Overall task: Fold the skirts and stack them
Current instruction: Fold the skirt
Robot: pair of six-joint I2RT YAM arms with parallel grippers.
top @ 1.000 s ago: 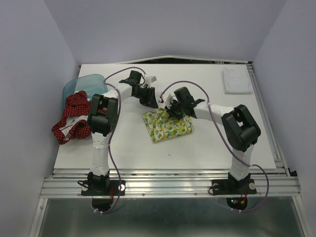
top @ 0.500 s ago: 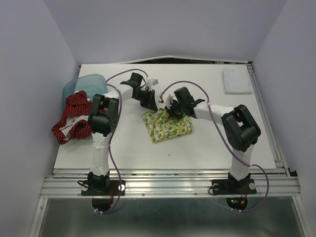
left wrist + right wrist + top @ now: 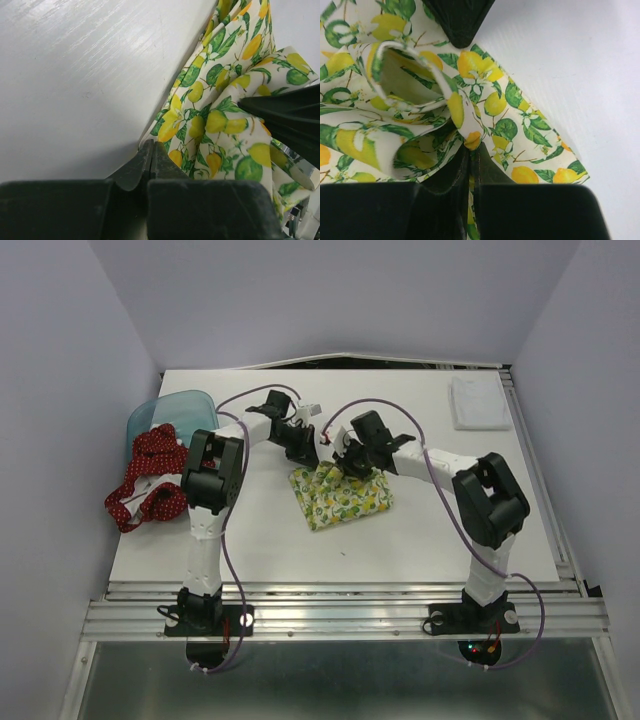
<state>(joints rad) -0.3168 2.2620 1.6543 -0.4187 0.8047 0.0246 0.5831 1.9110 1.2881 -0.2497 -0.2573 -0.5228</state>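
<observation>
The cream skirt's far edge is bunched, so my right gripper will pull the skirt's fold outward, toward the bare tabletop beyond that edge (image 3: 532, 95), and release it.
The cream lemon-print skirt (image 3: 342, 496) lies folded at the table's middle, its far edge bunched and raised. My left gripper (image 3: 306, 451) is shut, and the skirt's far-left edge (image 3: 210, 115) runs in at its tips (image 3: 151, 148). My right gripper (image 3: 346, 462) is shut on a fold of the same skirt (image 3: 485, 110), with cloth showing between its jaws (image 3: 471, 148). The two grippers are close together. The red dotted skirt (image 3: 146, 481) lies crumpled over the table's left edge, apart from both grippers.
A translucent blue bin (image 3: 168, 408) stands at the far left behind the red skirt. A folded white cloth (image 3: 480, 402) lies at the far right corner. The table (image 3: 430, 530) ends in a metal rail at the near side.
The left gripper has shifted slightly toward the near side and is now closed, the right still shut. The lemon skirt's far edge is bunched a little more.
</observation>
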